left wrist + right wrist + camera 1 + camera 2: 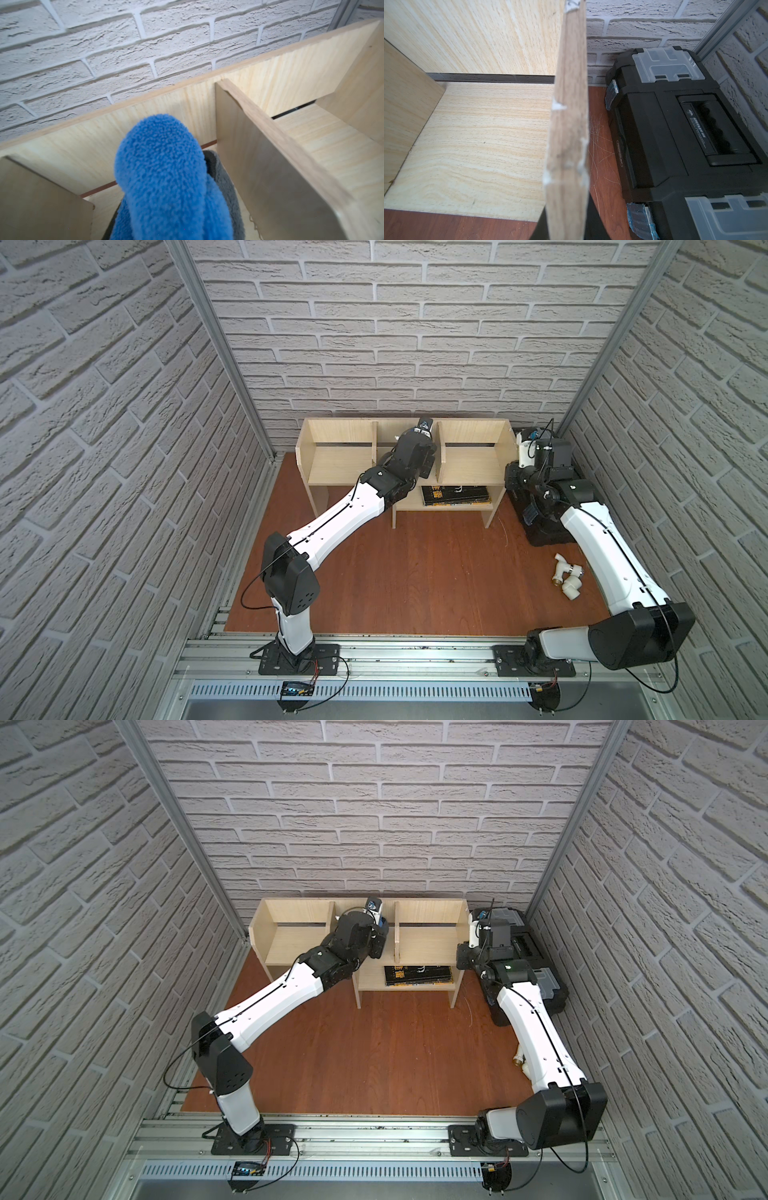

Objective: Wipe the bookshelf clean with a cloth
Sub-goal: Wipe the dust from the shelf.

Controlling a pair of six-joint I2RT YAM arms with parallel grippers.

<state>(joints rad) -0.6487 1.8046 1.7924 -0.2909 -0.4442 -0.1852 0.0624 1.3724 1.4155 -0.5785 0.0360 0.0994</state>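
Observation:
The bottom of the bookshelf's middle section shows bare board, so my left gripper should move toward the divider farther from my right gripper and let go of the cloth there, on the bottom of that section.
The pale wood bookshelf (pixel 340 464) (pixel 291 944) stands against the back wall in both top views. My left gripper (pixel 426 466) reaches into its middle compartment and is shut on the cloth (pixel 164 176). The cloth bulges up, blue face out with a grey fold beside it, and hides the jaws in the left wrist view. It sits close to the right-hand divider (pixel 259 149). My right gripper (pixel 564 228) is shut on the bookshelf's right end panel (pixel 569 124), with one dark finger (pixel 542 226) on each side of the board.
A black toolbox (pixel 675 135) (pixel 544 531) sits right of the shelf, close to the right arm. White pipe fittings (pixel 567 576) lie on the red-brown floor near that arm. Dark books (pixel 455 495) lie flat on the lower shelf. Brick walls enclose three sides.

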